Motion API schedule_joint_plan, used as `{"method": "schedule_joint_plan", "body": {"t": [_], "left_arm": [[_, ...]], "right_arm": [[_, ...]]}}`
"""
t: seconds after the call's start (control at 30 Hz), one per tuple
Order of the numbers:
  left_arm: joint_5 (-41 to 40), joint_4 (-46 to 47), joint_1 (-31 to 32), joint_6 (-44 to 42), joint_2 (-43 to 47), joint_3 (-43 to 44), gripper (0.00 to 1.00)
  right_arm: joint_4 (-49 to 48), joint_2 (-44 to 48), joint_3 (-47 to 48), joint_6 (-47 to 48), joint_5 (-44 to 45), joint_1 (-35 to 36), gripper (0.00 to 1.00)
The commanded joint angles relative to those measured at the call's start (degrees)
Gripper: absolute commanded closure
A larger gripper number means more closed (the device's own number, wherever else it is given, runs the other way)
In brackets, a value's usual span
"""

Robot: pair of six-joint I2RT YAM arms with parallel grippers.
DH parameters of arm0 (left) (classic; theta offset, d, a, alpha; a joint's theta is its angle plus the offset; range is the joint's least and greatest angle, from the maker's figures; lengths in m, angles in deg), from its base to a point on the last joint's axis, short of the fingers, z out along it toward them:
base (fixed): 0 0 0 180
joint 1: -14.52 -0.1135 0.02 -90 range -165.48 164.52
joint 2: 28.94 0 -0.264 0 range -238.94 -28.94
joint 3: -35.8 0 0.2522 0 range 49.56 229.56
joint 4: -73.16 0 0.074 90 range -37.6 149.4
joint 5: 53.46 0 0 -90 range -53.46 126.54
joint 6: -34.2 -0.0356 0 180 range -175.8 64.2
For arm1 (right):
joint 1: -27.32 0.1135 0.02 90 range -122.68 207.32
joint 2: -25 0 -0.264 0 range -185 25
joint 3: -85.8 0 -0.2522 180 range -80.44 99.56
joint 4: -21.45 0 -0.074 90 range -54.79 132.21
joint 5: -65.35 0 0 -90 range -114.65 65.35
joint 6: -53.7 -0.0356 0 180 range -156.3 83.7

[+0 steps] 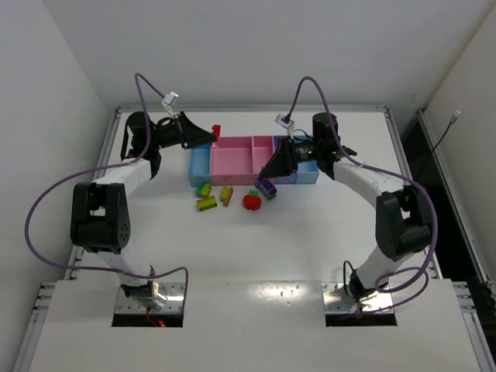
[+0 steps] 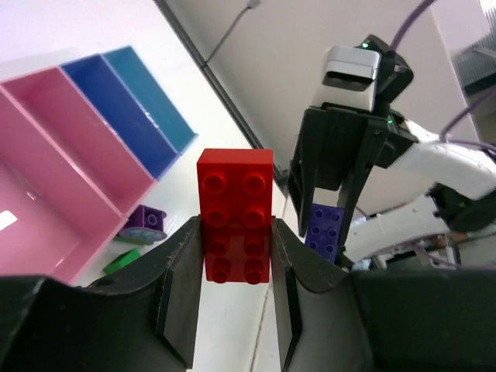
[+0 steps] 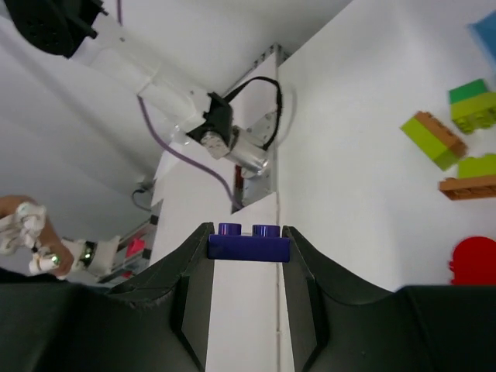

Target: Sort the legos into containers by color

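My left gripper will tilt down and swing to its right in the top view to the wide pink tray (image 1: 230, 161) (image 2: 45, 211) below. It will let go of the red brick there, as that tray is closest to red.
My left gripper (image 2: 235, 226) is shut on a red lego brick (image 2: 235, 213), studs facing the camera. In the top view that left gripper (image 1: 211, 137) hangs above the far left end of the tray row with the red brick (image 1: 216, 130). My right gripper (image 3: 248, 234) is shut on a dark purple brick (image 3: 248, 245) and hovers at the front edge of the trays (image 1: 268, 176). The containers form a row: light blue (image 1: 199, 165), wide pink (image 1: 232, 161), narrow pink (image 1: 263, 149) and blue (image 1: 308, 173). Loose yellow-green and orange bricks (image 1: 207, 203) and a red piece (image 1: 252, 201) lie in front.
A purple piece (image 2: 145, 222) and a green piece (image 2: 124, 261) rest on the table by the pink tray's corner (image 2: 70, 267). The two grippers are well apart, one at the left end of the trays and one at their front edge. More yellow-green and orange bricks (image 3: 434, 139) show in the right wrist view.
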Motion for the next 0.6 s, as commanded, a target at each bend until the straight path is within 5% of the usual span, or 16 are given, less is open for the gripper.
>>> {"method": "schedule_joint_plan", "body": {"t": [0.0, 0.07, 0.17, 0.33, 0.57], "left_arm": [[-3.7, -13.1, 2.5, -14.4, 2.7, 4.1, 1.00], [-13.7, -35.3, 5.8, -27.3, 4.3, 7.2, 1.00], [-29.7, -50.0, 10.6, -39.6, 4.3, 12.5, 1.00], [-43.2, -53.8, 13.5, -39.4, 2.0, 13.6, 1.00], [-56.5, -60.0, 18.4, -45.6, -3.3, 17.6, 1.00]], "right_arm": [[8.2, 2.6, 0.8, 9.5, 2.0, -3.4, 1.00], [15.9, 3.1, 2.9, 16.0, 8.6, -6.0, 1.00], [24.3, 4.2, 5.7, 23.3, 20.3, -7.5, 1.00], [25.3, 4.7, 6.5, 23.2, 33.7, -8.1, 1.00], [24.2, 1.3, 9.0, 23.2, 38.3, -7.5, 1.00]]}}
